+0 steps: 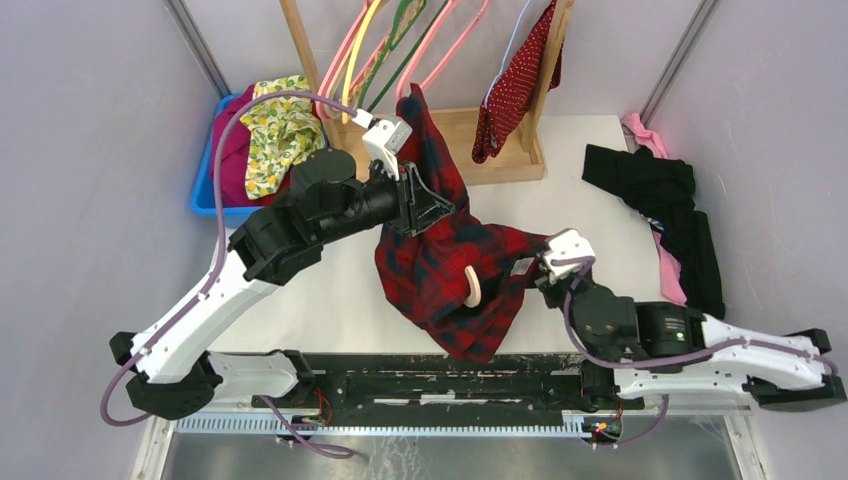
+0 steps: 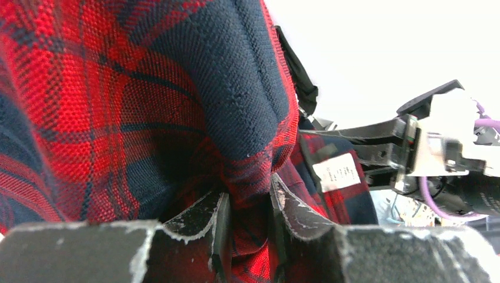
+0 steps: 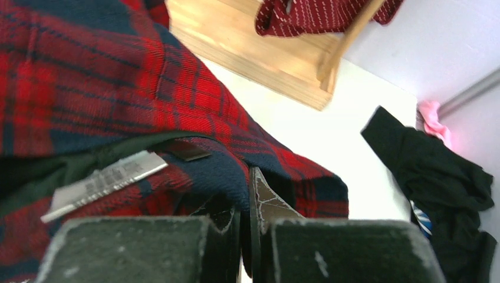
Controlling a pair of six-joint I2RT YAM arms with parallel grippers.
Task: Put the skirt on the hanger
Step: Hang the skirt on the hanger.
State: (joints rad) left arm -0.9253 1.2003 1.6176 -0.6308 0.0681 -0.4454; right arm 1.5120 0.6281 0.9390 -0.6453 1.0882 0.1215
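I will next lower my right gripper outward and to the left in the top view to release the navy edge before the rack, because the tabletop there is bare.
The dark-red dotted skirt (image 1: 515, 75) hangs at the wooden rack's right post, also seen at the top of the right wrist view (image 3: 318, 15). The thin pale lilac-blue hanger (image 1: 508, 45) shows as a fine line beside the skirt's top. Neither gripper is near them. My left gripper (image 1: 425, 200) is shut on a bunched fold of a red-and-black plaid garment (image 1: 450, 270), lifted above the table (image 2: 247, 197). My right gripper (image 1: 535, 265) is shut on the plaid garment's navy edge (image 3: 244, 194). A curved pale wooden hanger (image 1: 470, 285) pokes out of the plaid cloth.
The wooden rack (image 1: 500, 150) carries pink, yellow and green hangers (image 1: 440, 50). A blue bin (image 1: 205, 190) at back left holds a lemon-print cloth (image 1: 275, 130) and a magenta cloth (image 1: 235, 150). A black garment (image 1: 665, 210) and a pink cloth (image 1: 650, 135) lie at right.
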